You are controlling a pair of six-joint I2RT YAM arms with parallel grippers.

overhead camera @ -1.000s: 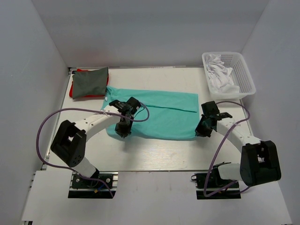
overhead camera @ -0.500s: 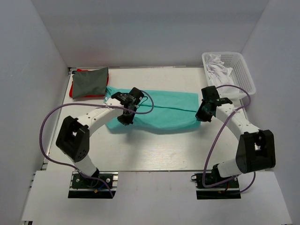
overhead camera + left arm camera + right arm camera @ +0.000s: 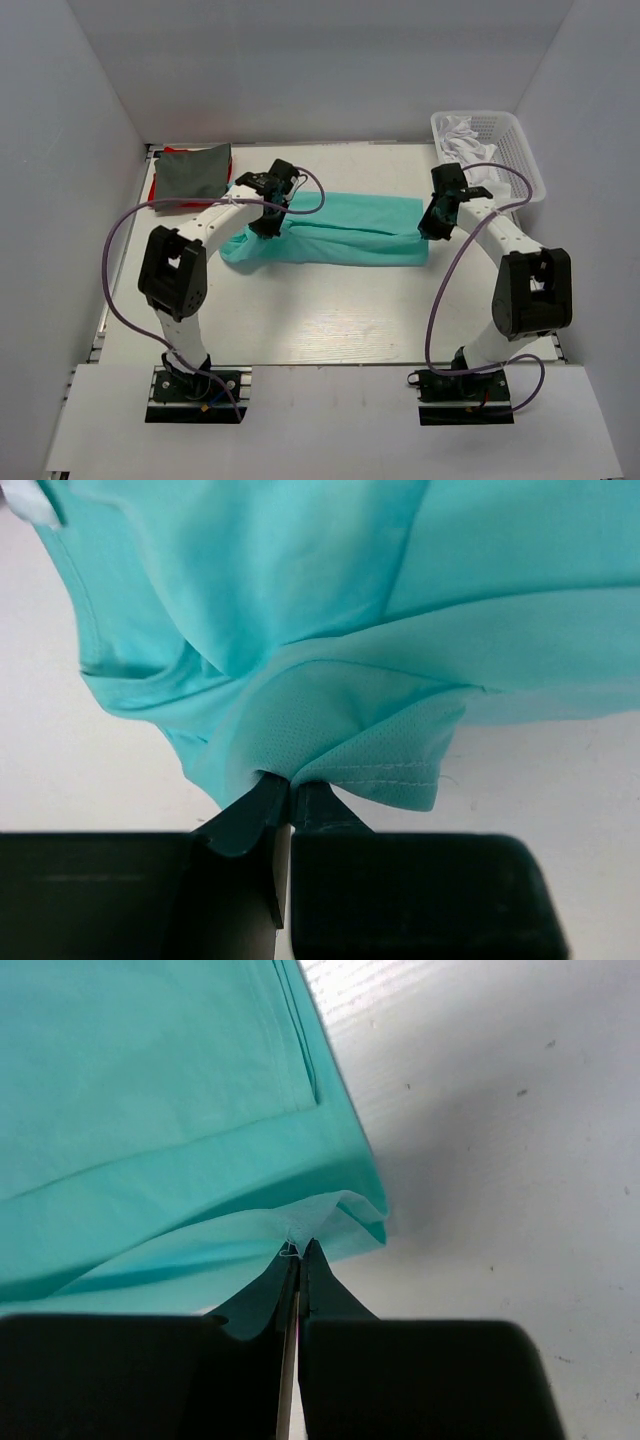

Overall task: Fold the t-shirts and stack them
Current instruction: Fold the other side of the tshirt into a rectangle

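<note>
The robot should next move the hem in its left gripper outward over the shirt's body (image 3: 274, 622), and then let go of the hem.
A mint-teal t-shirt (image 3: 335, 235) lies across the middle of the table, its near edge lifted and carried back over itself. My left gripper (image 3: 262, 228) is shut on the shirt's left hem (image 3: 380, 770), the jaws pinching the cloth. At the shirt's right corner (image 3: 335, 1215) my right gripper (image 3: 432, 228) is shut on the fabric too. A folded dark grey t-shirt (image 3: 190, 172) rests on a red t-shirt (image 3: 155, 195) at the back left of the table.
A white lattice basket (image 3: 515, 150) holding white cloth (image 3: 468, 150) stands at the back right. White walls close the table in on three sides. Purple cables loop off both arms.
Both grippers have moved away from the near edge toward the back, carrying the teal shirt's near edge up and over, so the shirt now looks narrower front to back.
</note>
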